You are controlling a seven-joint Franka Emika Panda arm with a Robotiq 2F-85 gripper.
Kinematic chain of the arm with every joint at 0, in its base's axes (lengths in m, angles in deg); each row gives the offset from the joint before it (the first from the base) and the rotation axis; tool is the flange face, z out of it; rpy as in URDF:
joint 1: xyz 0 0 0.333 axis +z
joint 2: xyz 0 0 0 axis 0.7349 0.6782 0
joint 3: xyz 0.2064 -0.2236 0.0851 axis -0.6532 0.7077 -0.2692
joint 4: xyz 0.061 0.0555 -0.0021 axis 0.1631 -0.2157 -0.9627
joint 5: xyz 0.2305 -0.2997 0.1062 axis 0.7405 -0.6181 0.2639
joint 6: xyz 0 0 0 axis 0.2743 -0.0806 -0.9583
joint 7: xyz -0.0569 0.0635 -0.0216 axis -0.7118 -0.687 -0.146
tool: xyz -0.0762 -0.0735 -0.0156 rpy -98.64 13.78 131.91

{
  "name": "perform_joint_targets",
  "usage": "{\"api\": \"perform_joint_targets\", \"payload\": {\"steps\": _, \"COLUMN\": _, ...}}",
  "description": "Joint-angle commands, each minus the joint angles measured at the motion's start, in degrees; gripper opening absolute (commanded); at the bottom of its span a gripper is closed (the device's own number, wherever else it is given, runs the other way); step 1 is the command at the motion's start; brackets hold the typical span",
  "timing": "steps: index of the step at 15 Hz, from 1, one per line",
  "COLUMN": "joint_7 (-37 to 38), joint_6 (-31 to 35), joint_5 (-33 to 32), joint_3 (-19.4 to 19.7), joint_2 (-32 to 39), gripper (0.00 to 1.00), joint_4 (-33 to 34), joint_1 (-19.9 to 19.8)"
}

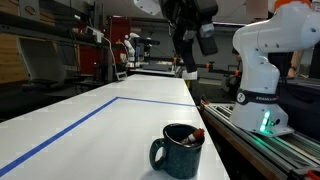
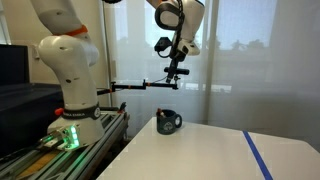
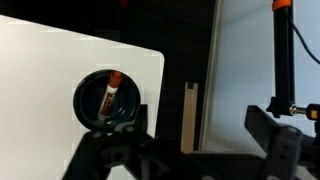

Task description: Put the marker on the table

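Next, my gripper moves over the marker (image 1: 195, 136) (image 3: 111, 91), to the left in the wrist view, turns slightly and comes down into the mug's opening.
The marker (image 3: 111, 91), white with an orange cap, stands tilted inside the dark blue-green mug (image 3: 107, 100) near the corner of the white table (image 3: 50, 80). In an exterior view the marker's orange end (image 1: 199, 134) pokes out of the mug (image 1: 178, 150) on the table (image 1: 90, 120). The mug also shows in an exterior view (image 2: 168, 122) at the table's corner (image 2: 200, 155). My gripper (image 1: 186, 66) hangs high above the mug, open and empty; it also shows in an exterior view (image 2: 173, 75) and in the wrist view (image 3: 195, 135).
Blue tape lines (image 1: 90, 115) cross the table. The white robot base (image 1: 262, 90) stands on a metal-railed platform (image 1: 270, 145) beside the table. A black stand with an orange top (image 3: 284, 50) and a wooden strip (image 3: 189, 115) lie past the table edge.
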Motion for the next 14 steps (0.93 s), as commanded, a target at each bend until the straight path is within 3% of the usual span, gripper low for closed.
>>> {"api": "perform_joint_targets", "payload": {"steps": 1, "joint_7": -2.3, "joint_6": -0.1, "joint_5": 6.1, "joint_3": 0.7, "joint_2": 2.1, "gripper": 1.0, "joint_4": -2.1, "joint_1": -0.6}}
{"api": "perform_joint_targets", "payload": {"steps": 5, "joint_7": -2.0, "joint_6": 0.9, "joint_5": 8.3, "joint_3": 0.5, "joint_2": 3.9, "gripper": 1.0, "joint_4": -5.0, "joint_1": -2.0}}
{"api": "perform_joint_targets", "payload": {"steps": 10, "joint_7": -1.8, "joint_6": 1.8, "joint_5": 6.7, "joint_3": 0.7, "joint_2": 6.3, "gripper": 1.0, "joint_4": -7.7, "joint_1": -4.1}}
{"api": "perform_joint_targets", "payload": {"steps": 14, "joint_7": -1.2, "joint_6": 6.3, "joint_5": 4.2, "joint_3": 0.4, "joint_2": 8.5, "gripper": 1.0, "joint_4": -8.9, "joint_1": -5.4}}
